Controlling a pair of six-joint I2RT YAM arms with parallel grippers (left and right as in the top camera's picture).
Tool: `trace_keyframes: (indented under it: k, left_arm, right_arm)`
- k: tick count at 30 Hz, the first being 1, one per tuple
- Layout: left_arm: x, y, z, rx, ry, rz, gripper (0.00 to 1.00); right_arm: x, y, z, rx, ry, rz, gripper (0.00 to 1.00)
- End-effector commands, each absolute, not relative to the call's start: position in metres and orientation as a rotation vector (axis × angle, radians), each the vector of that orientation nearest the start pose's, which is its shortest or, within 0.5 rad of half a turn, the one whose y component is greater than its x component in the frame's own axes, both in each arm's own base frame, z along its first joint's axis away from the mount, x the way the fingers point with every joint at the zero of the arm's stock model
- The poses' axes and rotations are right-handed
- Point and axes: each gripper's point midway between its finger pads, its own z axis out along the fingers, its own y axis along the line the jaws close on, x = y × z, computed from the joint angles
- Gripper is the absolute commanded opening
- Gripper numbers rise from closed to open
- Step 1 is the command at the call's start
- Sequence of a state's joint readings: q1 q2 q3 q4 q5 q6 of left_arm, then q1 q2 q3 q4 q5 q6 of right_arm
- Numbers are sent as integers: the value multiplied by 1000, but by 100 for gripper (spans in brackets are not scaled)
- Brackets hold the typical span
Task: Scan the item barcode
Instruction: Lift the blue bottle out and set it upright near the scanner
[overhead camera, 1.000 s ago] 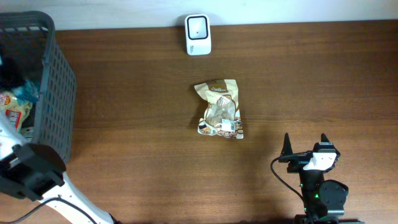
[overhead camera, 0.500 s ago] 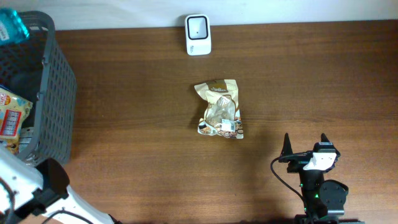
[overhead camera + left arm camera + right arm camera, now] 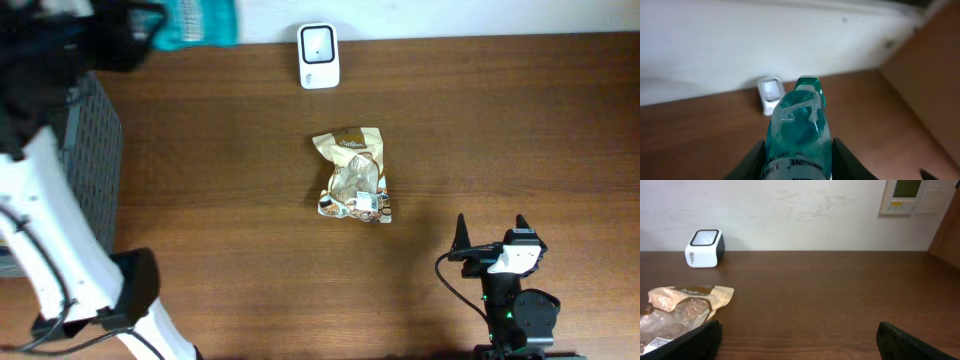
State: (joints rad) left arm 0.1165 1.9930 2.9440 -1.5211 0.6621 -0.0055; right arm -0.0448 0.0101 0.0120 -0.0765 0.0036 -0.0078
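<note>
My left gripper lowers beside the snack bag next to release the bottle [image 3: 203, 22]. Bare tabletop lies below the gripper and to its right in the overhead view.
The item in hand is a teal mouthwash bottle [image 3: 800, 120] with a white label, pinched at its cap end between the black fingers [image 3: 753, 161] of my left gripper [image 3: 797, 162]. Overhead, the bottle [image 3: 203, 22] hangs high at the back left, over the table's far edge, with the left gripper [image 3: 162, 25] shut on it. The white barcode scanner [image 3: 318, 55] stands at the back centre, to the bottle's right; the left wrist view has the scanner [image 3: 771, 94] just left of the bottle's base. My right gripper [image 3: 490, 232] rests open and empty at the front right.
A tan snack bag [image 3: 353, 175] lies flat mid-table, also visible as the snack bag [image 3: 680, 310] left of the right gripper [image 3: 797, 340]. A dark mesh basket [image 3: 98, 150] stands at the left edge under the left arm. A wall panel [image 3: 912, 195] hangs behind.
The left arm has lifted the teal bottle up out of the basket and swung it right toward the scanner. The right arm has not moved.
</note>
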Motion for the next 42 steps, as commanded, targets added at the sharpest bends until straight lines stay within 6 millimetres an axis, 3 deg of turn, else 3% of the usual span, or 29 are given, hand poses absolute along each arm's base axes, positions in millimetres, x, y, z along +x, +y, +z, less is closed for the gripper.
trace_keyframes:
  k: [1,5,7,10,17,26,32,37,42]
  left_arm:
    - [421,-87,446,274,2154,-563,14]
    - [430,-114,397,303,2321,-483,14]
    - [434,-118,375,303,2397,-418,16]
    - [445,-118,335,299,2516,-254,15]
    - [455,-108,269,296,2711,-73,15]
    - [459,-112,172,330,2939,-30,15]
    - [475,-115,137,328,2927,-31,18]
    - [493,-120,127,321,2865,-42,20]
    - [493,-120,125,323,2872,-41,36]
  right_arm:
    - [246,-12,155,33,1651,-48,98]
    - [246,-12,155,33,1651,-48,99]
    - [246,-12,155,33,1651,-48,98]
    - [246,-12,155,33,1651,-48,98]
    - [246,-12,155,33,1651,-48,98]
    - [246,-12,155,33,1651,-48,98]
    - [246,-12,155,33,1651,-48,98]
    - [246,-12,155,33,1651,-48,98]
    - [246,-12,155,33,1651,-48,98]
